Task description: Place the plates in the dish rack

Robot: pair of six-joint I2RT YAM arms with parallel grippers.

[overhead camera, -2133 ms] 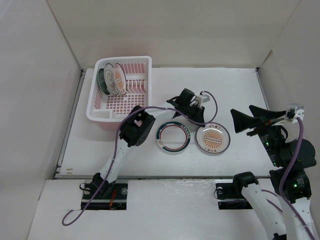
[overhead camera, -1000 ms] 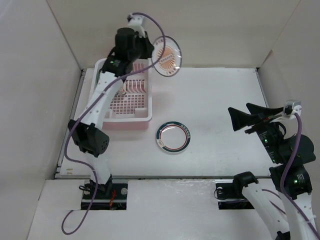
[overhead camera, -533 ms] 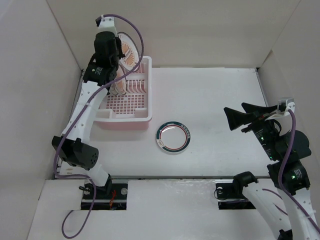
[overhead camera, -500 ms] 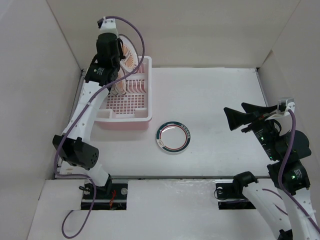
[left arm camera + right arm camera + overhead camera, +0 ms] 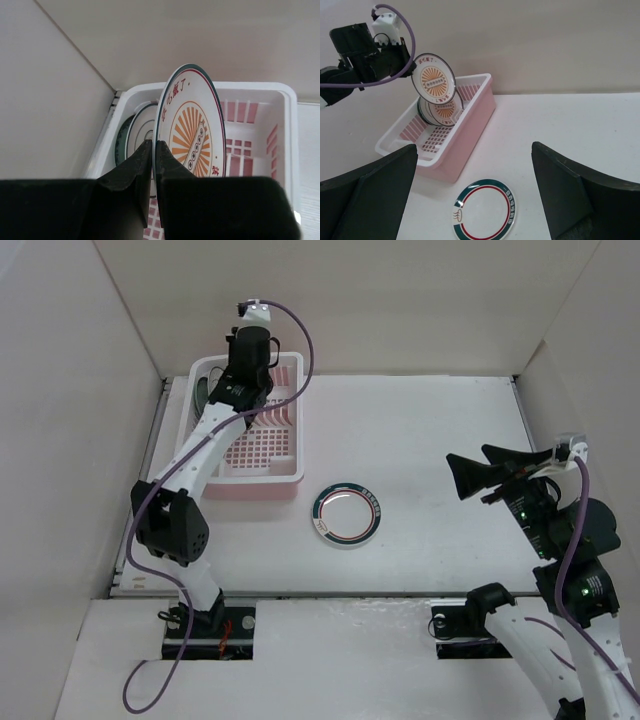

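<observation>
I will lower my left gripper next and release its upright plate in the rack [image 5: 252, 88] space below it, beside the standing sunburst plate.
My left gripper [image 5: 154, 142] is shut on the rim of an orange sunburst plate [image 5: 192, 135] and holds it upright above the back of the pink dish rack [image 5: 252, 88]. Behind it in the rack stand a white plate with dark rings [image 5: 141, 131] and a dark green plate [image 5: 121, 144]. In the right wrist view the held plate [image 5: 434, 79] hangs over a second sunburst plate [image 5: 440, 113] standing in the rack [image 5: 470, 131]. A green-rimmed plate [image 5: 347, 512] lies flat on the table. My right gripper [image 5: 474, 147] is open and empty, above the table's right side [image 5: 480, 475].
The rack [image 5: 285, 468] sits at the table's back left against the left wall. White walls close the back and both sides. The left arm [image 5: 205, 445] stretches over the rack's length.
The left gripper picked the sunburst plate off the table, swung it high over the rack's back and now holds it lower and farther right over the rack. The right arm barely moved.
</observation>
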